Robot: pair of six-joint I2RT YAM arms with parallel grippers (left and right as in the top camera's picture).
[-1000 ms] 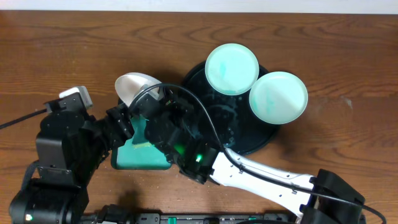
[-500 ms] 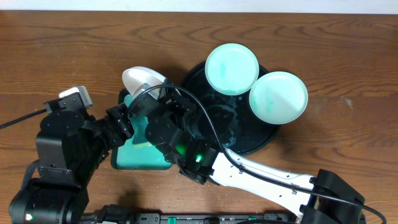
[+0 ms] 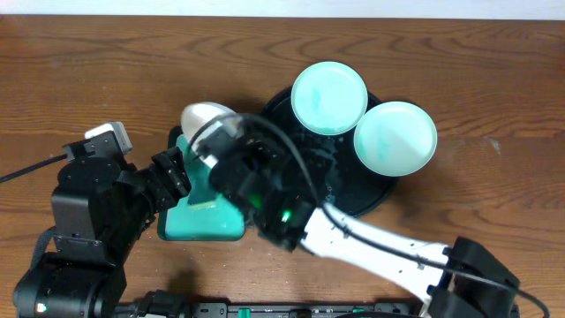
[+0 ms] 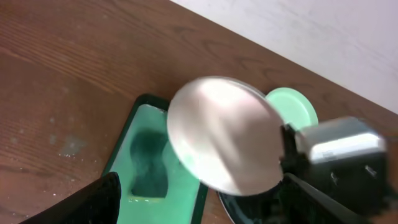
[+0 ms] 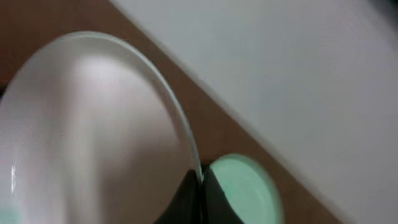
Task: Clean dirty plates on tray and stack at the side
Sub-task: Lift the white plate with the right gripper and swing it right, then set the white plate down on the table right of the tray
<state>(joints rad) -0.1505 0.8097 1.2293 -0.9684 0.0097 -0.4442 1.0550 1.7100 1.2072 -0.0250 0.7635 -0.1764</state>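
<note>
My right gripper should swing to the bare wood beyond the mint plates, below and to its right in the overhead view, then lower and release the plate.
My right gripper [image 3: 226, 143] is shut on the rim of a white plate [image 3: 206, 118], held tilted above the table just left of the black tray [image 3: 351, 185]. In the right wrist view the plate [image 5: 87, 124] is pinched edge-on between my fingertips [image 5: 200, 183]. In the left wrist view it [image 4: 221, 143] is blurred. Two mint plates [image 3: 329, 97] [image 3: 395, 138] rest on the tray's far side and right rim. My left gripper [image 3: 179, 179] is open and empty, high above the teal rectangular tray [image 3: 199, 221], near its left edge.
The teal rectangular tray [image 4: 143, 186] has a dark patch in its middle and lies left of the black tray. My right arm's white link [image 3: 371, 243] crosses the front of the table. Bare wooden table lies to the far left and right.
My right gripper has carried the white plate to the right, toward the black tray, and the plate shows smaller from above. The left arm has stayed still.
</note>
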